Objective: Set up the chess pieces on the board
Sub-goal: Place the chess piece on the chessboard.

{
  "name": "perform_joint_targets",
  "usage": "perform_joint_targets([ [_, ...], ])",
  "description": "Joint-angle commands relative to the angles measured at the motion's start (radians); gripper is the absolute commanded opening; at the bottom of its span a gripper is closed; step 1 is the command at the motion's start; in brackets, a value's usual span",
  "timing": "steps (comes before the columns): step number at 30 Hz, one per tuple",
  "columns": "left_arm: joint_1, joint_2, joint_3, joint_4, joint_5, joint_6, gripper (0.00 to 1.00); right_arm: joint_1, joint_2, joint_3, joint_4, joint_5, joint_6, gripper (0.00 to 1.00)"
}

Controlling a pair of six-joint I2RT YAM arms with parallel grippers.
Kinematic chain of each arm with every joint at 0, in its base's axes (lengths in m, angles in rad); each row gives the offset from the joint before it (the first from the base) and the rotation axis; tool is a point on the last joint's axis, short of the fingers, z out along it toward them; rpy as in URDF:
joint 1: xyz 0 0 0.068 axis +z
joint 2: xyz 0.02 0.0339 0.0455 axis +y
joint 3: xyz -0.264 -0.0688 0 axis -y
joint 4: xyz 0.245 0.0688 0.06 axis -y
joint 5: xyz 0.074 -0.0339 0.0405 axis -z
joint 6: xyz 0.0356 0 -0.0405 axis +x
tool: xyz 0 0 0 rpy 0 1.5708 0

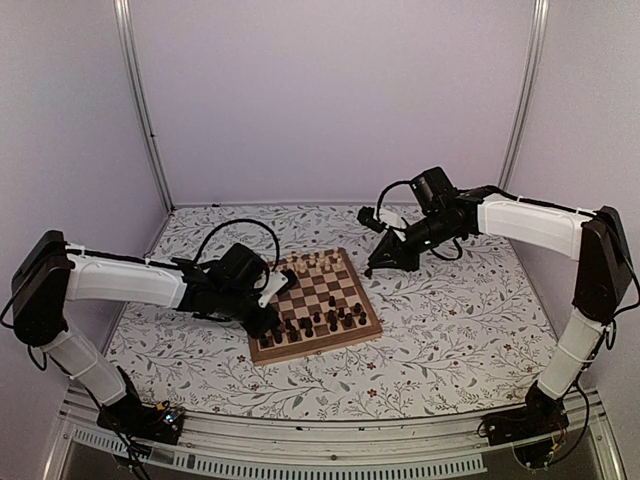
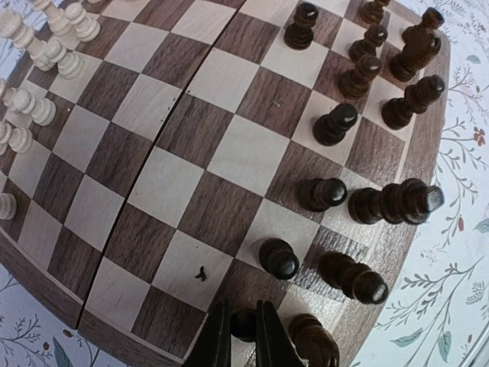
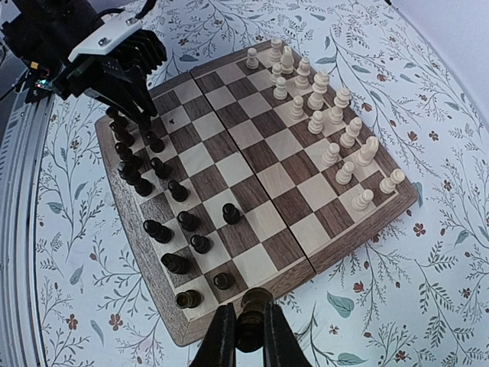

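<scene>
My right gripper should swing back and to the left in the top view next, then go down onto the empty near-row square [image 1: 320,333]. Dark pieces already stand on both sides of that gap.
The board [image 1: 322,350] lies mid-table, with dark chess pieces [image 1: 320,320] along its near side and pale ones [image 1: 314,264] along its far side. My left gripper [image 1: 271,327] is low over the board's near-left corner. In the left wrist view it [image 2: 243,340] is shut on a small dark pawn [image 2: 243,324] just above a square, close beside other dark pieces [image 2: 351,277]. My right gripper [image 1: 372,268] hangs off the board's right side. In the right wrist view it [image 3: 252,336] is shut on a dark round-topped piece [image 3: 254,306] above the board's rim [image 3: 336,248].
A floral table cover [image 1: 450,330] surrounds the board. A metal rail [image 1: 330,440] runs along the near edge by the arm bases. Pale pieces [image 3: 328,115] crowd the far rows; the board's middle squares [image 3: 260,153] are bare but for one dark pawn. Slanted frame posts [image 1: 140,100] stand at the back.
</scene>
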Motion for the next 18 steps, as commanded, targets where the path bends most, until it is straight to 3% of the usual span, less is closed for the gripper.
perform_joint_targets([
  [1, 0.017, 0.019, 0.031, 0.037, 0.023, -0.009, 0.09, -0.001, 0.004, -0.008, 0.012, -0.021, 0.001, 0.05],
  [13, 0.035, 0.037, 0.034, 0.041, 0.040, -0.011, 0.10, -0.001, 0.008, -0.006, 0.010, -0.025, 0.001, 0.05],
  [18, 0.035, 0.047, 0.034, 0.037, 0.036, -0.015, 0.19, -0.001, 0.012, -0.006, 0.008, -0.027, 0.001, 0.05],
])
